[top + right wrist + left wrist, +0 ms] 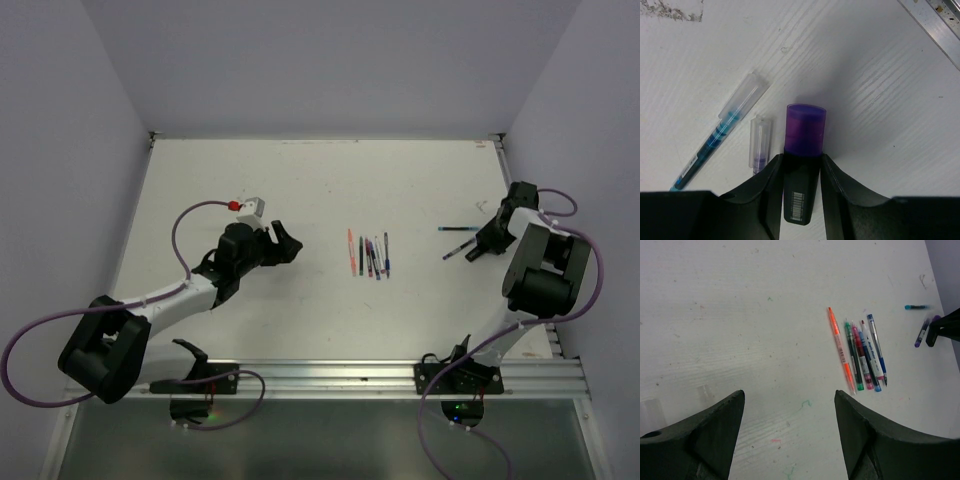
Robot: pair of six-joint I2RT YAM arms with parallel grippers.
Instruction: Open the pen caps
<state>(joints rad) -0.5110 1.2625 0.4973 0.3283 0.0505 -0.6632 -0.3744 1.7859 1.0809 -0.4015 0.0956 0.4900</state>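
The purple pen cap (936,318) sticks out ungripped, right of my left gripper in the top view, so that gripper should move onto it next and close.
My right gripper (802,157) is shut on the black body of a thick marker (800,200), whose purple pen cap (805,127) sticks out past the fingertips, low over the table. Just left of it lie a thin purple pen under a clear cap (760,142) and a teal pen (715,142) with a clear cap (745,95). From above, this gripper (483,245) is at the table's right side. My left gripper (789,395) stands open over bare table, holding nothing. Several uncapped pens (860,352) lie in a row beyond it, at the table's middle (370,255).
A metal rail (935,20) borders the table's right edge close to the right gripper. White walls enclose the table at the back and sides. Faint ink scribbles (805,404) mark the surface under the left gripper.
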